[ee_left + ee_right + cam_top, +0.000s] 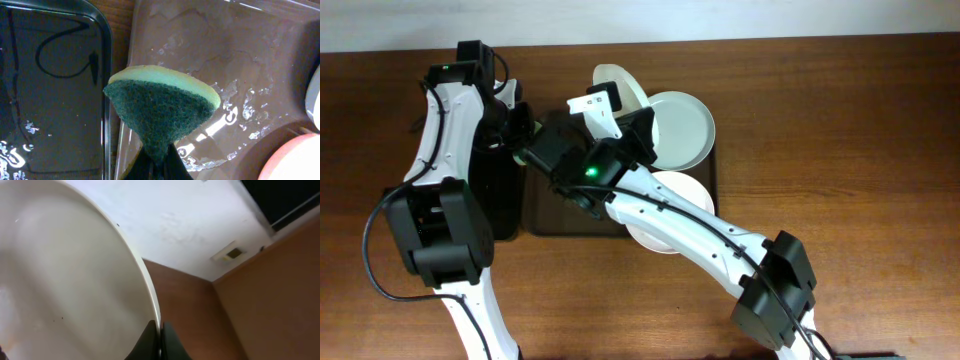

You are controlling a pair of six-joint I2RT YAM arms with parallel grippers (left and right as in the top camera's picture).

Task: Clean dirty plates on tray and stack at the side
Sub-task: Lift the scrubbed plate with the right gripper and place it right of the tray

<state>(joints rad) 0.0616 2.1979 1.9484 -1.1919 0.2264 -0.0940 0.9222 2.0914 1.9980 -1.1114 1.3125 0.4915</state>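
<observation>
The robot's right gripper should next move past the tray and down to release the plate on the clear tabletop, which lies to the gripper's right in the overhead view.
My right gripper (632,118) is shut on the rim of one white plate (616,82) and holds it tilted up above the back of the dark brown tray (708,188). In the right wrist view the plate (65,280) fills the left side, with its rim pinched between the fingers (161,341). A second plate (682,130) lies at the tray's back right. A third plate (665,222) lies at the front, partly under my right arm. My left gripper (159,167) is shut on a green and yellow sponge (160,102) over the tray's wet left edge (225,50).
A glossy black tray (505,200) lies left of the brown tray, also in the left wrist view (55,100). The brown wooden table (840,120) extends to the right. My left arm (445,120) stands over the black tray.
</observation>
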